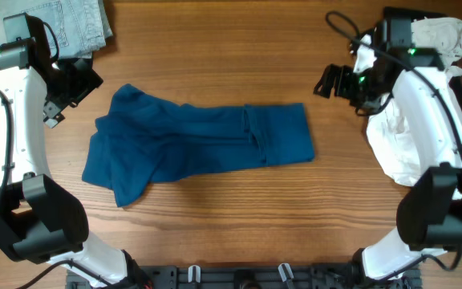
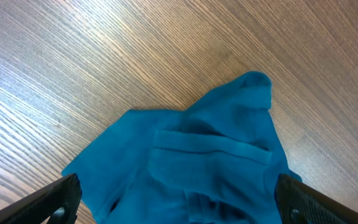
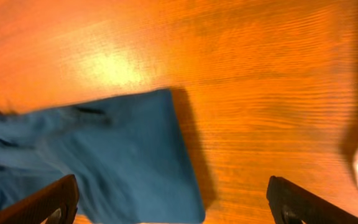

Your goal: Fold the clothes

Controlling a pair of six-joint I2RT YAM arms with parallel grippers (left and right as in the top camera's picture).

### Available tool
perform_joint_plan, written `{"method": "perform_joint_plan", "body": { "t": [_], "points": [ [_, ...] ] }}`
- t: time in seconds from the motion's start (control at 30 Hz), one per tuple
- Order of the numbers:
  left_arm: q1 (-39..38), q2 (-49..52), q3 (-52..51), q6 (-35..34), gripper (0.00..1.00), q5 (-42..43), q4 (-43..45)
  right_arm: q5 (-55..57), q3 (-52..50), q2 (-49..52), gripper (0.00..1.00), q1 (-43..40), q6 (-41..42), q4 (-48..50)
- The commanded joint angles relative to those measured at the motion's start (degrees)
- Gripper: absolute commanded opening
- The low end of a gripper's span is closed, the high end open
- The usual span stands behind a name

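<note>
I will next move my right gripper down and left in the overhead view onto the garment's edge facing the white cloth (image 3: 184, 152), as it lies flat there.
A blue garment (image 1: 199, 143) lies rumpled across the middle of the wooden table, its left end bunched and its right end flat. It also shows in the left wrist view (image 2: 210, 162) and the right wrist view (image 3: 104, 155). My left gripper (image 1: 69, 90) is open and empty, above the table just left of the garment's upper left corner. Its fingertips (image 2: 176, 202) frame the bunched cloth. My right gripper (image 1: 329, 82) is open and empty, up and to the right of the garment's right end. Its fingertips (image 3: 173, 202) straddle the garment's right edge.
Folded light denim clothes (image 1: 66, 24) lie at the back left corner. A heap of white cloth (image 1: 403, 136) sits at the right edge, under the right arm. The table's front edge carries a black rail (image 1: 247, 277).
</note>
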Motion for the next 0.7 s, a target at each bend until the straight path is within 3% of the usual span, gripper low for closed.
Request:
{"method": "perform_joint_plan", "body": {
  "t": [0.0,0.2,0.33,0.5,0.63,0.67],
  "points": [
    [-0.02,0.44,0.83,0.11,1.00,0.26,0.00,-13.99,-8.31,3.96,0.97,0.50,-6.05,5.79],
    [-0.02,0.44,0.85,0.11,1.00,0.28,0.22,-21.99,-13.27,8.68,0.96,0.50,-6.99,10.82],
    [-0.02,0.44,0.85,0.11,1.00,0.28,0.44,-24.94,-13.29,12.17,0.88,1.51,-6.19,12.31],
    [-0.02,0.44,0.83,0.11,1.00,0.28,0.42,-23.08,-13.53,13.29,0.50,3.32,-3.56,14.01],
    [-0.02,0.44,0.85,0.11,1.00,0.28,0.42,-19.04,-13.53,13.29,0.04,3.34,-0.39,15.02],
    [-0.02,0.44,0.83,0.11,1.00,0.28,0.42,-18.14,-13.53,13.29,0.04,3.26,0.24,15.04]
  ]
}}
